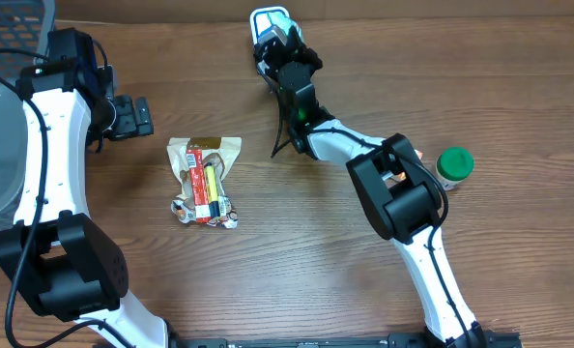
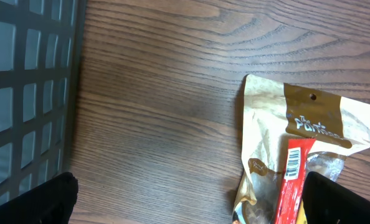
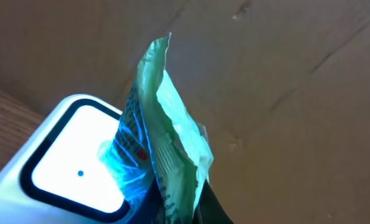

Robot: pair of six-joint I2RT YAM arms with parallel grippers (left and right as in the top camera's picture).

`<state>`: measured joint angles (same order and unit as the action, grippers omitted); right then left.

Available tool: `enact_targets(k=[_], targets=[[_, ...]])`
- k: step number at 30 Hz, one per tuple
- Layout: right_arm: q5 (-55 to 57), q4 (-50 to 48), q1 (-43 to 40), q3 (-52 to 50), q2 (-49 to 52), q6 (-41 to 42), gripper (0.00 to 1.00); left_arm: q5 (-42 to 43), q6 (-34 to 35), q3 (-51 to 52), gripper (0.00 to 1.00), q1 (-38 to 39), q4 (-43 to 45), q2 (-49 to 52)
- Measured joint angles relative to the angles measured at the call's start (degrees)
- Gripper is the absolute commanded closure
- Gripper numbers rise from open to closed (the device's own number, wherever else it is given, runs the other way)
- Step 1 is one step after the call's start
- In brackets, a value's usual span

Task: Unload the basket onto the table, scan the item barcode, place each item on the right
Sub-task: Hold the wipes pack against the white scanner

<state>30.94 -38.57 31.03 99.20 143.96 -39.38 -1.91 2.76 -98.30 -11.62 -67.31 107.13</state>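
Observation:
I should next move the packet [image 1: 278, 34], its print already lit, back and down with my right gripper and release it on the tabletop near the bottle.
My right gripper [image 1: 285, 50] is shut on a pale green packet [image 1: 278, 34] at the far middle of the table. It holds the packet upright beside the lit window of the white scanner [image 1: 266, 19]. In the right wrist view the packet [image 3: 169, 137] stands on edge, its lower left side touching the glowing scanner [image 3: 66, 162], and blue light falls on its printed face. My left gripper [image 1: 132, 116] is open and holds nothing, near the table's left side. In its wrist view its fingers [image 2: 48, 199] stand wide apart, the right one over the edge of a snack bag [image 2: 303, 143].
A tan and red snack bag [image 1: 203, 179] lies flat at centre left. A green-capped bottle [image 1: 453, 166] stands at the right, beside my right arm. A grey mesh basket [image 1: 7, 97] fills the left edge, close to my left arm.

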Motion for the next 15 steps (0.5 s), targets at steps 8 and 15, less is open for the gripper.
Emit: enact_targets(k=[8,15], targets=[[0.66,8.52,3.04,1.14,-0.02,-0.09,0.96,0.00,0.00,0.00,0.00,0.02,0.00,0.00],[1.36,9.11,4.76,1.14,-0.02,-0.24,0.96,0.00,0.00,0.00,0.00,0.00,0.00,0.00]])
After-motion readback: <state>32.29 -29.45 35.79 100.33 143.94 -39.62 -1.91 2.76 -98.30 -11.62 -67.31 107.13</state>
